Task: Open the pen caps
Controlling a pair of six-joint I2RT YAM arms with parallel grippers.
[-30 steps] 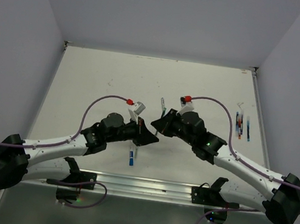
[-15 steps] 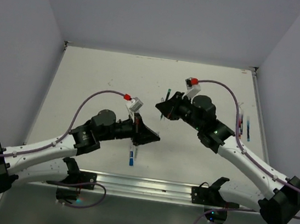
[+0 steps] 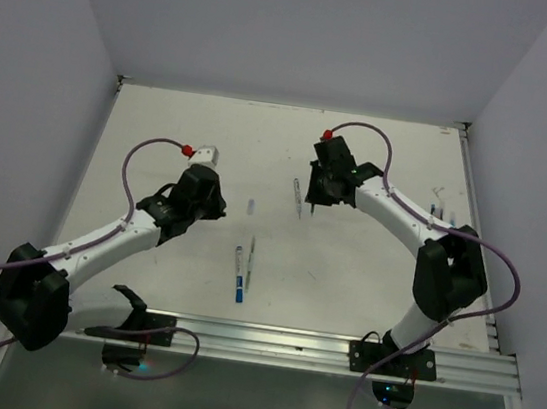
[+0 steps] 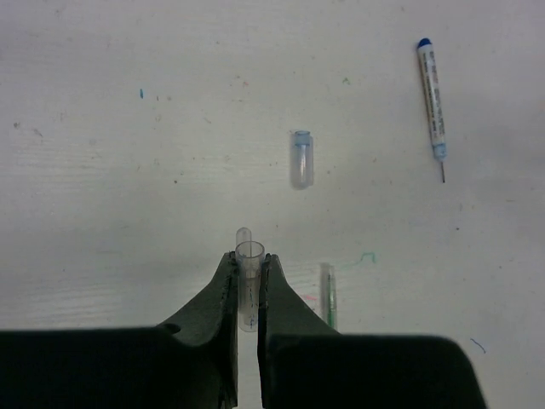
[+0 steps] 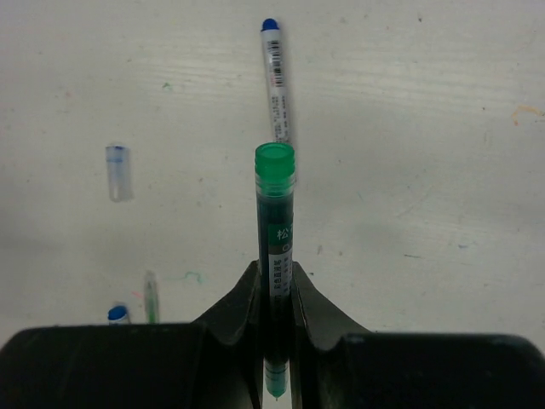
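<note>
My right gripper lowers the green pen beside the white pen next, on the side away from the loose cap, as its tip is bare.
My left gripper (image 4: 249, 260) is shut on a clear pen cap (image 4: 249, 285), held upright between the fingers above the table. My right gripper (image 5: 275, 271) is shut on a green pen (image 5: 275, 196); its green end points away and its bare tip shows below the fingers. In the top view the left gripper (image 3: 215, 207) sits left of centre and the right gripper (image 3: 320, 193) right of centre, well apart. A loose clear cap with a blue end (image 4: 301, 159) (image 3: 251, 206) lies on the table between them. A white pen with a blue end (image 5: 277, 81) (image 3: 297, 196) lies uncapped near the right gripper.
A blue pen (image 3: 237, 272) and a thin greenish pen (image 3: 250, 267) lie side by side toward the near edge. More pens (image 3: 436, 212) lie by the right edge, partly hidden behind the right arm. White walls close in the table on three sides.
The grippers, close together at the centre a second ago, have drawn apart. The left one went back left with the clear cap; the right one went far-right with the green pen.
</note>
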